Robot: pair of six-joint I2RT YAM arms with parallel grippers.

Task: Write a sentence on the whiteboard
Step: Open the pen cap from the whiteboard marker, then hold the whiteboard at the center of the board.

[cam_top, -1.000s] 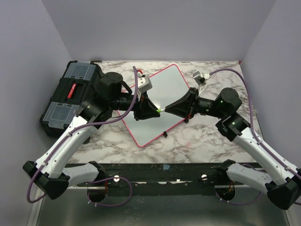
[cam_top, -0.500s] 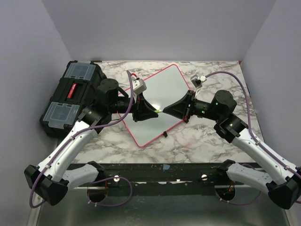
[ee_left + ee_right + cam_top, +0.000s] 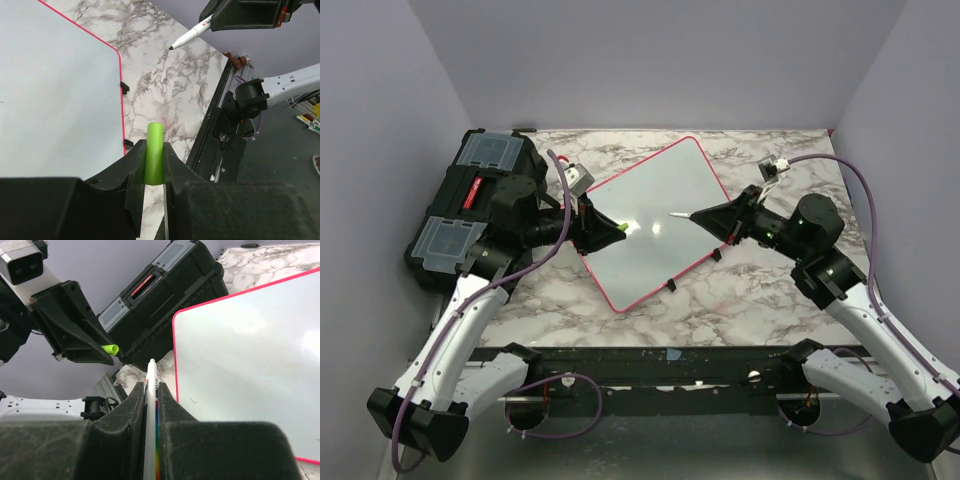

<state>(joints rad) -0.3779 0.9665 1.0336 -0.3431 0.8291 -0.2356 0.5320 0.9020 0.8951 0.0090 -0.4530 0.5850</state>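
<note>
I should next move my left gripper's cap right in the top view, then down, and release it on open marble beside the clips.
The whiteboard (image 3: 660,185), white with a red-pink rim, lies tilted on the marble table. The sentence is out of view: the board's face (image 3: 250,350) looks blank. My left gripper (image 3: 610,228) hovers over the board's left edge, shut on a lime-green marker cap (image 3: 619,229) that sticks out past its fingers (image 3: 155,150). My right gripper (image 3: 707,213) hangs over the board's right side, shut on a white marker (image 3: 680,214) whose bare tip points left toward the cap. The marker (image 3: 151,385) runs up between the right fingers. A clear gap separates cap and tip.
A black toolbox (image 3: 470,205) with clear lid compartments sits at the left, beside the board. Small black clips (image 3: 672,288) sit at the board's near rim. Purple walls enclose the table on three sides. The table's front rail (image 3: 660,365) runs below.
Cap and marker were joined between the two grippers over the board's middle. They have pulled apart: the left gripper drew back left with the cap, the right went right with the uncapped marker.
</note>
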